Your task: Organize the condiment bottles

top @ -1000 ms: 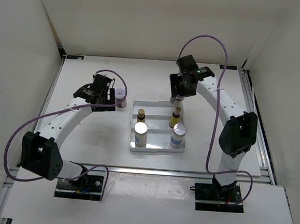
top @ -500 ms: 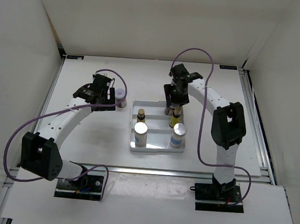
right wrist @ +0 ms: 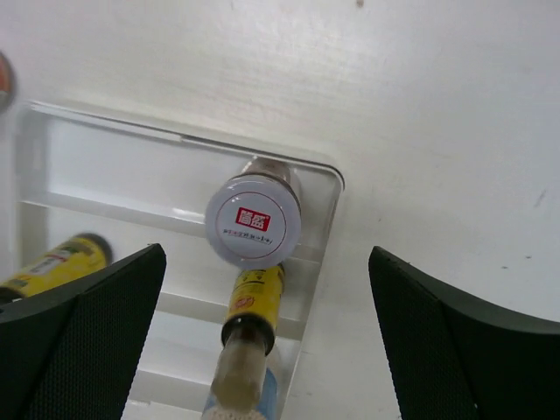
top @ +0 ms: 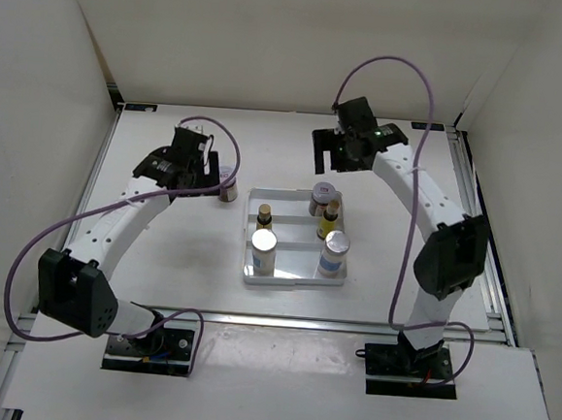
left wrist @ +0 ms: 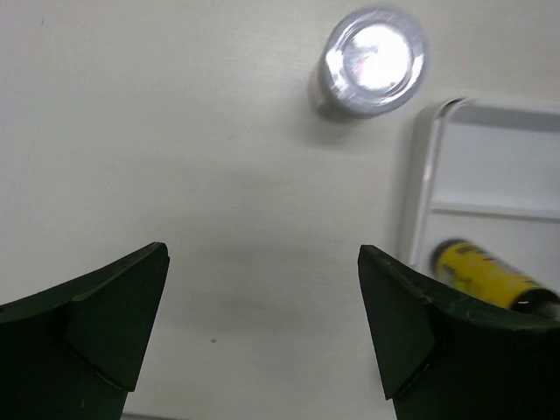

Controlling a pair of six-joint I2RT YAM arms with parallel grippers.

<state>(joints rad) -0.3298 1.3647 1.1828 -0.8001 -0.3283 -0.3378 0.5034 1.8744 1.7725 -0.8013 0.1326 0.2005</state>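
Note:
I will move my left gripper right in the top view and down around the lid of the jar outside the tray.
The white tray [top: 247, 266] holds five condiment bottles. A squat jar with a red-marked white lid [top: 323, 195] stands in its far right corner. Nearer on the right come a yellow dark-capped bottle [top: 331, 217] and a silver-topped shaker [top: 334, 250]. On the left are a second yellow bottle [top: 264, 215] and a second shaker [top: 263, 250]. My right gripper [top: 338, 161] hangs open above the jar [right wrist: 254, 221], apart from it. A second jar [top: 228, 182] stands on the table left of the tray. My left gripper [top: 198, 174] is open just left of that jar [left wrist: 374, 61], nothing between its fingers.
White walls close the table in at the back and on both sides. The tray's rim [left wrist: 420, 192] lies right of the left gripper, with a yellow bottle [left wrist: 481, 273] behind it. A purple cable loops over each arm.
My right gripper has opened and lifted back from the tray's far right corner, leaving the jar standing there. The left gripper has shifted slightly toward the back.

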